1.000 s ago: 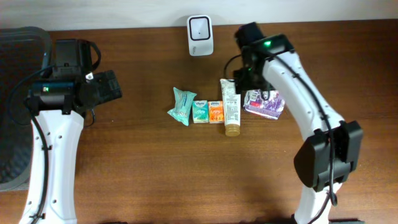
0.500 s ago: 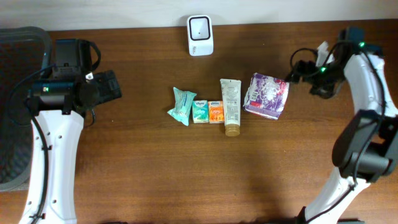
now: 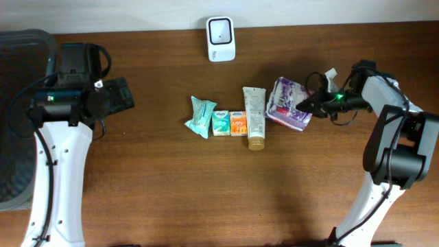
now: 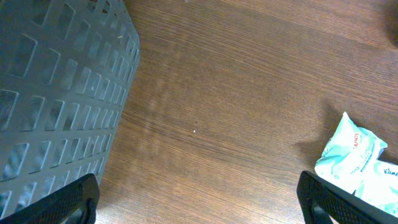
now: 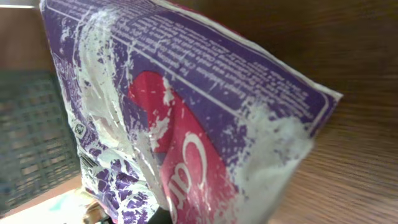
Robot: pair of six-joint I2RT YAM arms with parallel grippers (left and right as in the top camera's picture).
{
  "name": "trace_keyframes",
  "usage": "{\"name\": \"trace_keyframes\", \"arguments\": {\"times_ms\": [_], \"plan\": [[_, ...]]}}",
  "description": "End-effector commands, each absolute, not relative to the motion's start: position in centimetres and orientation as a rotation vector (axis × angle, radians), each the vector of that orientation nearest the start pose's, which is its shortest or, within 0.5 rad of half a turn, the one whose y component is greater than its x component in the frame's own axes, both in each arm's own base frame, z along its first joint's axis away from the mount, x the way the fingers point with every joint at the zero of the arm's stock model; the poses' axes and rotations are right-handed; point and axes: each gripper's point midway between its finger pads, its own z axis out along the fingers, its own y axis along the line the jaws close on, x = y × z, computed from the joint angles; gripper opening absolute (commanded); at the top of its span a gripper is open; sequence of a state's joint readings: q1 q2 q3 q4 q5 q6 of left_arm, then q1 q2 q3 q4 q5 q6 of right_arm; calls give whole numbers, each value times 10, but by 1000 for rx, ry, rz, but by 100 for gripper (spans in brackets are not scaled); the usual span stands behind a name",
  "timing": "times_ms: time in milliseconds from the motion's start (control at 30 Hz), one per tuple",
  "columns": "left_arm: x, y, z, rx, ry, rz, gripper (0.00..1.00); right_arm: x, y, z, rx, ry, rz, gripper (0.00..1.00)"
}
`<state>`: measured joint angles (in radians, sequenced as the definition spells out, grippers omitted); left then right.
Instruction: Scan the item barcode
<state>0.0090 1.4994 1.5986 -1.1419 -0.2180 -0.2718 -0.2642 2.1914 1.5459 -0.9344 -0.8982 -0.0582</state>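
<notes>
My right gripper rises and turns the packet [image 3: 287, 103] over next, then lowers and releases it on the bare wood below the gripper, clear of other items.
A purple-and-white packet [image 3: 287, 103] lies at the right end of a row of items, and it fills the right wrist view [image 5: 186, 124]. My right gripper [image 3: 306, 104] reaches in from the right and is shut on the packet's right edge; its fingers are hidden behind the packet in the wrist view. The white scanner [image 3: 221, 29] stands at the table's back edge. My left gripper [image 4: 199, 202] hangs open over bare wood at the far left [image 3: 118, 96], with nothing between its fingers [image 4: 74, 198].
Left of the packet lie a cream tube [image 3: 254, 116], an orange pack [image 3: 238, 123], a green pack [image 3: 221, 123] and a teal pouch [image 3: 201, 115], the last two also in the left wrist view [image 4: 351, 155]. A grey mesh basket [image 3: 17, 103] [image 4: 56, 81] stands at the left edge.
My right arm swung away to the far right, then came back low to the purple packet's right edge and shut on it. The packet shifted slightly. The left arm stayed still.
</notes>
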Motion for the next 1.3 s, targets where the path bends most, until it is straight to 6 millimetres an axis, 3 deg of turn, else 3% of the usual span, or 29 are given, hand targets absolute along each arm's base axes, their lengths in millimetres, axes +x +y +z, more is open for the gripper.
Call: {"name": "trace_keyframes", "arguments": {"times_ms": [0,33,167,233,267,400,467,533,1000,1067,1133,1200,1267], "plan": [[360,44,254,-433,2545,204,99,424,42,131,59,2530,1291,4],[360,44,254,-433,2545,204,99,419,50,169,-51,2477,1197,4],[360,44,254,-433,2545,204,99,395,79,261,-297,2362,759,4],[360,44,254,-433,2545,204,99,383,119,303,-364,2247,739,4],[360,44,254,-433,2545,204,99,380,139,310,-350,2236,797,4],[360,44,254,-433,2545,204,99,364,198,296,-478,2275,910,4],[360,44,254,-433,2545,204,99,363,212,284,-454,2327,950,4],[360,44,254,-433,2545,204,99,370,215,275,-361,2371,990,4],[360,44,254,-433,2545,204,99,372,214,272,-356,2380,978,4],[360,44,254,-433,2545,204,99,385,190,256,-259,2436,771,4],[360,44,254,-433,2545,204,99,400,142,240,-108,2485,464,4],[360,44,254,-433,2545,204,99,404,55,225,119,2529,-4,4],[360,44,254,-433,2545,204,99,389,-7,220,262,2557,-301,4]]}}
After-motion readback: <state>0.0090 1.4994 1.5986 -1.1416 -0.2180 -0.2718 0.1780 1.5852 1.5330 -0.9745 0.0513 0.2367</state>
